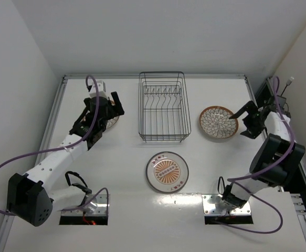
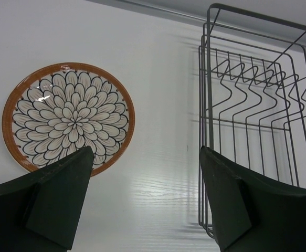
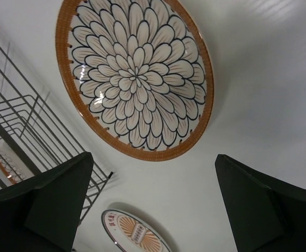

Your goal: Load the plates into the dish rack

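Observation:
I will next lower my right gripper to straddle the petal plate's orange rim (image 1: 235, 127) on the side away from the rack (image 1: 161, 107), as its open fingers are still above.
The black wire dish rack (image 1: 161, 107) stands empty at the table's middle back. One petal-pattern plate (image 1: 218, 123) with an orange rim lies flat right of it. A grey-rimmed plate (image 1: 167, 171) lies flat in front of it. A third petal plate (image 1: 112, 122) lies left of the rack, mostly hidden under my left gripper (image 1: 112, 111). That gripper (image 2: 146, 152) is open and empty above the table, between the plate (image 2: 69, 118) and the rack (image 2: 257, 121). My right gripper (image 1: 243, 123) hovers open and empty (image 3: 154, 156) at the right plate's (image 3: 134, 79) edge.
White walls close in on the left, back and right. Metal rails (image 1: 55, 113) run along the table's side edges. The arm bases (image 1: 84, 207) and purple cables (image 1: 247, 223) sit at the near edge. The right wrist view also shows the rack (image 3: 27, 131) and the grey-rimmed plate (image 3: 137, 233).

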`<state>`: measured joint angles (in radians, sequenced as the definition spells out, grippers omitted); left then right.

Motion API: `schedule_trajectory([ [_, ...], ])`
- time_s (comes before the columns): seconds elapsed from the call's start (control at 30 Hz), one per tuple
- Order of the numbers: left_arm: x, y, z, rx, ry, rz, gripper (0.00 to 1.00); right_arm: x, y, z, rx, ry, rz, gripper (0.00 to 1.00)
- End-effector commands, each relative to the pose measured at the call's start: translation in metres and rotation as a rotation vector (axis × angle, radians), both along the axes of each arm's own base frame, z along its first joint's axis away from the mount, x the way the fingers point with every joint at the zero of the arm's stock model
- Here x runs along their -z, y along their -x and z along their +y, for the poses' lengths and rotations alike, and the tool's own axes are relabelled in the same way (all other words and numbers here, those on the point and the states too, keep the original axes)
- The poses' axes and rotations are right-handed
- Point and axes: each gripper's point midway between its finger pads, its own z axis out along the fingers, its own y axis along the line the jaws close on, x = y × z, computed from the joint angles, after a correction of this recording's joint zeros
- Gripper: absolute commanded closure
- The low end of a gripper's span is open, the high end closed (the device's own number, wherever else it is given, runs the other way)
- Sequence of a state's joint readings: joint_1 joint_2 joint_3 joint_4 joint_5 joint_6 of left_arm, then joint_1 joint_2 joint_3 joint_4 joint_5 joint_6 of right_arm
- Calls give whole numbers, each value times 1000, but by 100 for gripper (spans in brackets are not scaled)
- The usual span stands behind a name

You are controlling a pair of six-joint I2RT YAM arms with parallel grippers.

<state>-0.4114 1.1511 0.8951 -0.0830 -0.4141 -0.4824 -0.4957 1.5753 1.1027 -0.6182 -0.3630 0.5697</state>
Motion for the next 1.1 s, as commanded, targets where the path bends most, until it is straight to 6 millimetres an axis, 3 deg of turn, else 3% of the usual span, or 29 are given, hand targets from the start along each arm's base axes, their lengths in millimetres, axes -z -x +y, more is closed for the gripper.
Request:
schedule_trajectory([
  [0.0, -32, -3, -5, 14, 35, -69, 20, 6, -11, -1, 0, -78, -68, 0],
  [0.13, -36, -2, -6, 23, 41, -78, 20, 37, -2, -5, 8, -108, -21, 6],
  [0.37, -39, 0, -6, 23, 45, -86, 20, 70, 1, -5, -24, -213, 5, 22],
  [0.63, -39, 0, -6, 23, 45, -86, 20, 88, -10, -4, -36, -274, -31, 41],
  [1.07, -39, -1, -4, 14, 42, -87, 20, 89, -31, -3, -61, -267, -21, 63],
])
